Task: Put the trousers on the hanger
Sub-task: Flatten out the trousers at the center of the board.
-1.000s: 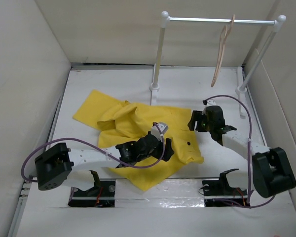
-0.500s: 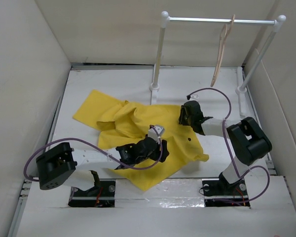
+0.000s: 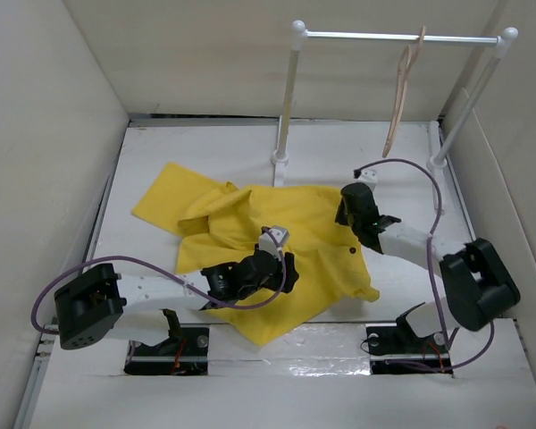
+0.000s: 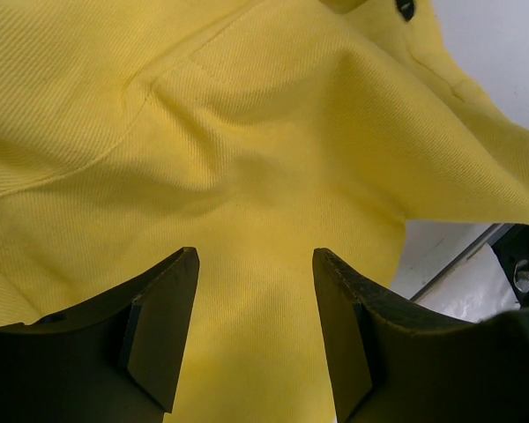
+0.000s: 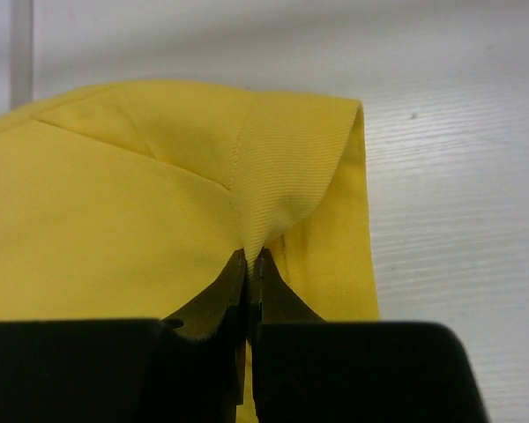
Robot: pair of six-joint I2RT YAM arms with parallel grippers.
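Note:
My left gripper goes outward and to the left in the top view next, down onto the trouser leg's near corner [image 3: 137,212], since it lies flat beyond the rumples.
The yellow trousers [image 3: 250,223] lie spread and rumpled across the middle of the table, with a dark button [image 3: 354,253] near the right edge. My right gripper [image 3: 347,207] is at their far right corner. In the right wrist view it [image 5: 249,256] is shut on a pinched fold of the trousers [image 5: 141,203] at the hem. My left gripper [image 3: 286,273] sits low over the near part of the cloth. Seen from the left wrist, it [image 4: 256,256] is open, with flat trousers cloth [image 4: 247,132] beneath the fingers. The beige hanger [image 3: 398,98] hangs on the rail at the back right.
A white rail [image 3: 357,36] on two posts [image 3: 286,98] stands at the back of the table. Pale walls close in on the left, right and back. Purple cables [image 3: 411,170] loop over both arms. The arm mounts [image 3: 170,344] sit at the near edge.
The right gripper has closed on the trousers' far right corner after the right arm swung in toward it. The left gripper has slid slightly toward the near left and narrowed a little.

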